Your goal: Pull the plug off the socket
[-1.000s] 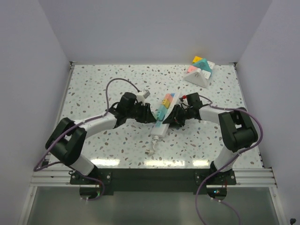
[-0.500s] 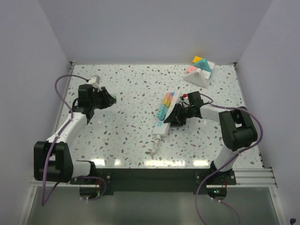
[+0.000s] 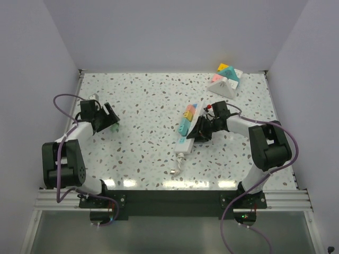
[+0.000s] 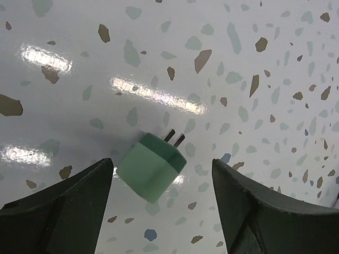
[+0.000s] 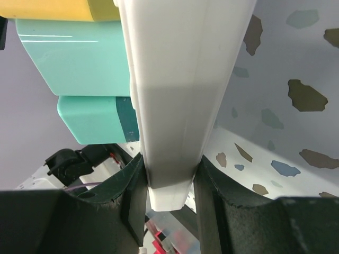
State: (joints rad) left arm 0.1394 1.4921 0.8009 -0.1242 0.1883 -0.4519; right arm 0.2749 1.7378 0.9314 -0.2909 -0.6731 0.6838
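Observation:
My left gripper should next rise, move across to the socket and go down around the dark teal plug, as the pale green plug [image 3: 115, 127] already lies loose.
A pale green plug [image 4: 151, 166] with two metal prongs lies loose on the speckled table, out of the socket. My left gripper [image 4: 159, 203] is open around it, and neither of its fingers [image 4: 58, 211] touches it. From above, this gripper [image 3: 109, 120] is at the far left with the plug [image 3: 115, 127] just off its tips. The white socket strip [image 3: 185, 133] lies mid-table with several coloured plugs [image 3: 186, 117] in it. My right gripper [image 3: 200, 130] is shut on the strip [image 5: 169, 95], its fingers [image 5: 127, 203] pressing both sides near a teal plug [image 5: 95, 119].
A coloured pyramid puzzle [image 3: 226, 80] stands at the back right. The strip's short cord end [image 3: 176, 168] trails toward the near edge. White walls close in the table [image 3: 148, 153] on the left, right and back.
My left arm swung from the strip to the far left with the green plug, then opened and let it go. The right gripper kept its hold on the strip.

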